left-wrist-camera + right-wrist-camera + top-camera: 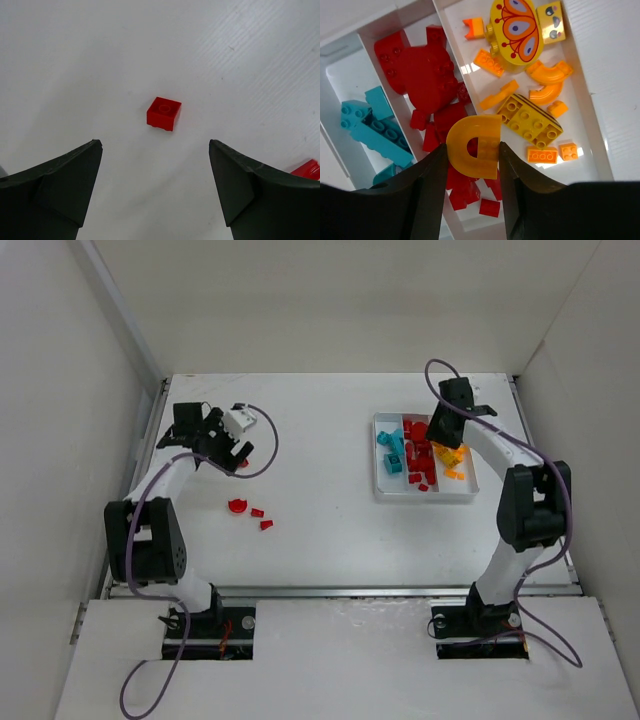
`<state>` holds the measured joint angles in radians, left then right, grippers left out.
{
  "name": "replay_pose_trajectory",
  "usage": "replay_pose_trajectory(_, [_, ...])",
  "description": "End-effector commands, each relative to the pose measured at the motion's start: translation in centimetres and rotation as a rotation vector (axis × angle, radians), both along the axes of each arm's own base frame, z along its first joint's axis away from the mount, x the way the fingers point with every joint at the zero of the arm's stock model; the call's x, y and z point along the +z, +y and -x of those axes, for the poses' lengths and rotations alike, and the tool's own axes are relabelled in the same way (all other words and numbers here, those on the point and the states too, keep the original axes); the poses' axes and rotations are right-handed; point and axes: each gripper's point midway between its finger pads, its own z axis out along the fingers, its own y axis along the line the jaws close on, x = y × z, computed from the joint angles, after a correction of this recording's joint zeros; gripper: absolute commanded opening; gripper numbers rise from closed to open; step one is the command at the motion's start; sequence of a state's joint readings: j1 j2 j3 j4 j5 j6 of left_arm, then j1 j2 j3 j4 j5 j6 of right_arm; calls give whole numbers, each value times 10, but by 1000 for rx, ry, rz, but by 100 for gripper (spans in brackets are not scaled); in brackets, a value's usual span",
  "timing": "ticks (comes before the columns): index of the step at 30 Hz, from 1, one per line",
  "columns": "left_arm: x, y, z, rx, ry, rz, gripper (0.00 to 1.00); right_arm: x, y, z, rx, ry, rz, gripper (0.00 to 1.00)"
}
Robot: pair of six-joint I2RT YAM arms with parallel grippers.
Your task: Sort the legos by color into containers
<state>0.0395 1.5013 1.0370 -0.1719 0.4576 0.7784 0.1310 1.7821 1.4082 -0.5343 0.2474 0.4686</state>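
The orange section of the tray is below to the right in the wrist view, so my right gripper should next go down toward it and let go of the arch lego.
The white tray [425,498] lies at the right of the table, with its three containers holding teal [392,453], red [419,455] and orange-yellow legos [453,462]. My right gripper [447,440] hangs over it, shut on an orange-yellow arch lego [470,130] above the divider between the red and orange compartments [472,146]. At the left, my left gripper [232,452] is open above a small red brick [164,113], which lies on the table just ahead of the fingertips [155,145]. Three more red legos [257,511] lie loose nearer the front.
Another red piece [307,169] shows at the right edge of the left wrist view. White walls enclose the table on the left, back and right. A large round yellow piece with a butterfly print [514,30] lies in the orange compartment.
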Motion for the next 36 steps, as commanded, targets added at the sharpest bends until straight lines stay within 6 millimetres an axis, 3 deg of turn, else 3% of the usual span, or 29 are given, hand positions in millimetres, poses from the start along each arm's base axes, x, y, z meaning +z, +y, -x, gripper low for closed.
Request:
replay_pose_trajectory(1, [-20,-19,20,-342,85,-64,86,-7,3,-4,-12,5,0,0])
replay_pose_trajectory(6, [-39,-7,5,-411,113,-163,86,-14,-17,-9,-82,8,-9,2])
replay_pose_trajectory(10, [-47,0,2,-462,101,-241,86,-18,-18,-14,-87,7,-2,5])
replay_pose_trajectory(14, [-61,4,1,-529,120,-289,86,-22,-24,-17,-102,20,7,15])
replay_pose_trajectory(17, [-70,9,7,-585,134,-338,87,-26,-34,-20,-134,29,3,33])
replay_pose_trajectory(18, [-70,11,7,-593,132,-355,87,-25,-34,-23,-134,24,2,43])
replay_pose_trajectory(21, [-75,13,-4,-578,121,-364,87,-21,-31,-27,-110,17,-9,58])
replay_pose_trajectory(22, [-75,9,-4,-587,119,-365,87,-17,-29,-29,-93,10,-13,67])
replay_pose_trajectory(25, [-77,1,-15,-576,104,-358,86,-14,-25,-32,-71,3,-26,79])
replay_pose_trajectory(32, [-83,-16,-22,-549,125,-294,84,-4,-26,-32,-43,-1,-4,81])
replay_pose_trajectory(36, [-82,-19,-32,-511,133,-283,61,13,-26,-34,-36,-38,-2,81])
